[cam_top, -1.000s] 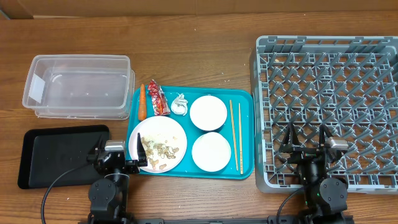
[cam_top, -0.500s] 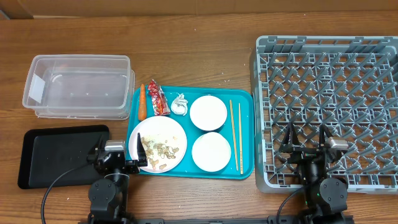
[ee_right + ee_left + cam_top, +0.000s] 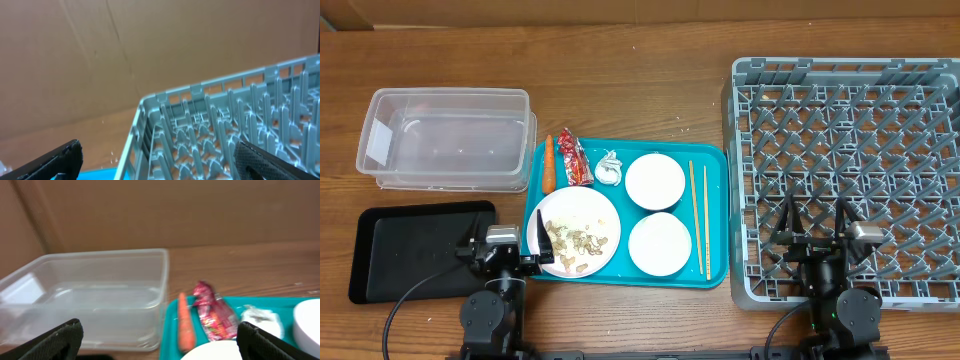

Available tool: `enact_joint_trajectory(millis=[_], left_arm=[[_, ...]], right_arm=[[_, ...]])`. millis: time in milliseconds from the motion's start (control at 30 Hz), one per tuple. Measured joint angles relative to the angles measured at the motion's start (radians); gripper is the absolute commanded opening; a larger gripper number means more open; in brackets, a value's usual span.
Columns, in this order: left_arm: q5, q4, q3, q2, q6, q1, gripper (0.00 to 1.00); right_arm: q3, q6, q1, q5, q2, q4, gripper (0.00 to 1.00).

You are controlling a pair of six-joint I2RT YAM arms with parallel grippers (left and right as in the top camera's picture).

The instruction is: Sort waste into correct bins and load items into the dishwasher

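My left gripper swings over the plate [image 3: 578,232] and down onto the near white cup's rim [image 3: 636,231] next, since that cup stands to its right in the overhead view.
On the teal tray [image 3: 715,272] lie an orange carrot [image 3: 548,164], a red snack wrapper [image 3: 574,160], a white tissue ball [image 3: 610,168], a white bowl, a white cup, a white plate [image 3: 578,232] with beige food scraps [image 3: 576,241], and chopsticks [image 3: 699,215]. The clear tub [image 3: 445,138] and black tray [image 3: 415,249] lie left of it. The grey dish rack [image 3: 850,170] is at the right. My left gripper [image 3: 506,238] is open and empty at the plate's left edge. My right gripper [image 3: 814,225] is open and empty over the rack's front. The left wrist view shows the carrot [image 3: 186,328], wrapper [image 3: 214,317] and tub [image 3: 90,295].
The brown wooden table [image 3: 640,85] runs bare behind the tray. The right wrist view shows the rack's far left corner and a brown wall behind.
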Motion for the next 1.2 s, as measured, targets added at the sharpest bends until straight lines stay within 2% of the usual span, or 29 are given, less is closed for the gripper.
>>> enact_joint_trajectory(millis=[133,267,367,533,600,767,933,1067,1200], left_arm=[[0.143,0.043,0.000,0.000,-0.018,0.000,1.00],[0.325,0.172,-0.002,0.000,-0.032,0.000,1.00],[0.412,0.225,0.020,0.000,-0.034,0.000,1.00],[0.465,0.194,0.205,0.066,-0.035,0.000,1.00],[0.480,0.111,0.335,0.142,-0.045,0.000,1.00],[0.542,-0.286,0.723,0.426,-0.084,0.000,1.00],[0.660,-0.595,1.066,0.749,-0.105,0.000,1.00],[0.749,-0.677,1.210,0.945,-0.113,0.000,1.00],[0.836,-0.704,1.224,1.066,-0.170,0.000,1.00]], right_arm=[[0.000,0.000,0.000,-0.049,0.000,-0.021,1.00],[0.001,0.000,0.000,-0.158,0.000,-0.014,1.00],[0.032,0.000,0.000,-0.226,0.002,-0.087,1.00],[0.262,-0.011,0.000,-0.266,0.069,-0.267,1.00],[0.391,-0.015,0.000,-0.274,0.130,-0.348,1.00],[0.718,-0.021,0.000,-0.280,0.337,-0.649,1.00],[0.938,-0.023,0.000,-0.282,0.557,-0.873,1.00],[1.011,-0.022,0.000,-0.310,0.688,-0.914,1.00],[1.017,-0.022,0.000,-0.381,0.761,-0.925,1.00]])
